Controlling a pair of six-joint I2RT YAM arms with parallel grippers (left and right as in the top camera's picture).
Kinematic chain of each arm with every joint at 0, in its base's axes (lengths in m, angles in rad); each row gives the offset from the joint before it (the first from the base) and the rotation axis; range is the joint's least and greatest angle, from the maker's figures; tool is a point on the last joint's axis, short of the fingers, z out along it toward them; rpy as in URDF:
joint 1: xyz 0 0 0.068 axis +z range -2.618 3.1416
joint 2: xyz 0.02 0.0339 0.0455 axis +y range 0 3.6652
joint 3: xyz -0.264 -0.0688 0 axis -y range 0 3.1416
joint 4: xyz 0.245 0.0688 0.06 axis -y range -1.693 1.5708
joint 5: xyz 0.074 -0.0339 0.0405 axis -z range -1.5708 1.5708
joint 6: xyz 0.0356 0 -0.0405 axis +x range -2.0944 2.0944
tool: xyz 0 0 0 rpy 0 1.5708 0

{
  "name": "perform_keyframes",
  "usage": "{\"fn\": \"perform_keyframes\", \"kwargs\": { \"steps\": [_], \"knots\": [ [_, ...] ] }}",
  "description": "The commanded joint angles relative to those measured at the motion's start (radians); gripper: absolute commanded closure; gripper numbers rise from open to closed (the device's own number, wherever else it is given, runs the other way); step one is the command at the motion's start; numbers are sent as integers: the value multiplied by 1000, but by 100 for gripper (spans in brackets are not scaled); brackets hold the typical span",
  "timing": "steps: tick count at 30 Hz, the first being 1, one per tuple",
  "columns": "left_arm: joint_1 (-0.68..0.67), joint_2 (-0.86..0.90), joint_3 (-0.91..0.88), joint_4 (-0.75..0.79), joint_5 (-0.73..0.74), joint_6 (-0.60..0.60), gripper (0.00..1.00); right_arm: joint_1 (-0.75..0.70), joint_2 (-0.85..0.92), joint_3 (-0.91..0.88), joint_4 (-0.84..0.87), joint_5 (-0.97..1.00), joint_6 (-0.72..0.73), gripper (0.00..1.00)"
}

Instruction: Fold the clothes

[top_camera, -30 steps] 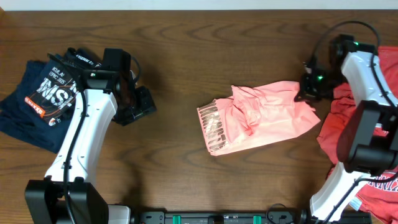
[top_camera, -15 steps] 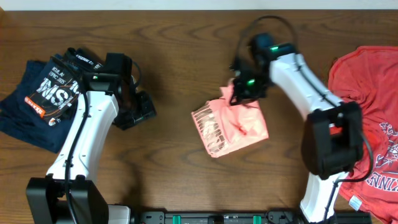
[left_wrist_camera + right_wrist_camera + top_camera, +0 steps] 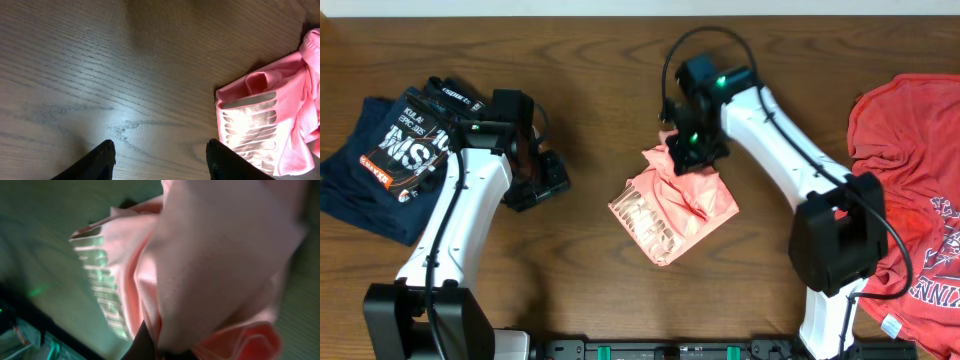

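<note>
The whitish print is still uncovered, so my right gripper will next bring the pinched upper edge back and to the left in the overhead view, over the print.
The clothes, a salmon-pink T-shirt, lie bunched at the middle of the table, with the whitish print facing up at the lower left. My right gripper is shut on the shirt's upper edge. In the right wrist view the pink fabric fills the frame, and it is pinched at my right gripper. My left gripper stands open and empty to the left of the shirt. The left wrist view shows my left gripper over bare wood, with the shirt off to the right.
A navy T-shirt with white lettering lies at the left edge, behind my left arm. At the right edge a darker red T-shirt is spread out. Bare wood table lies between the two arms.
My right gripper has pulled the pink T-shirt a little to the left. The shirt now lies more bunched. The left arm has not moved.
</note>
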Motion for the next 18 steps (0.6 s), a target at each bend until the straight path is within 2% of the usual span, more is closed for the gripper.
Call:
{"fn": "perform_keyframes", "kwargs": {
  "steps": [1,9,14,16,18],
  "knots": [
    [0,7,-8,-3,-10,9,40,1,-13,97,-54,14,-87,99],
    [0,7,-8,-3,-10,9,40,111,-10,9,-87,14,-75,98],
    [0,7,-8,-2,-10,9,40,213,-10,-121,13,-24,-47,97],
    [0,7,-8,-2,-10,8,40,249,-9,-162,64,-27,-37,88],
    [0,7,-8,-2,-10,9,40,281,-9,-195,118,-34,-15,74]
  ]
}}
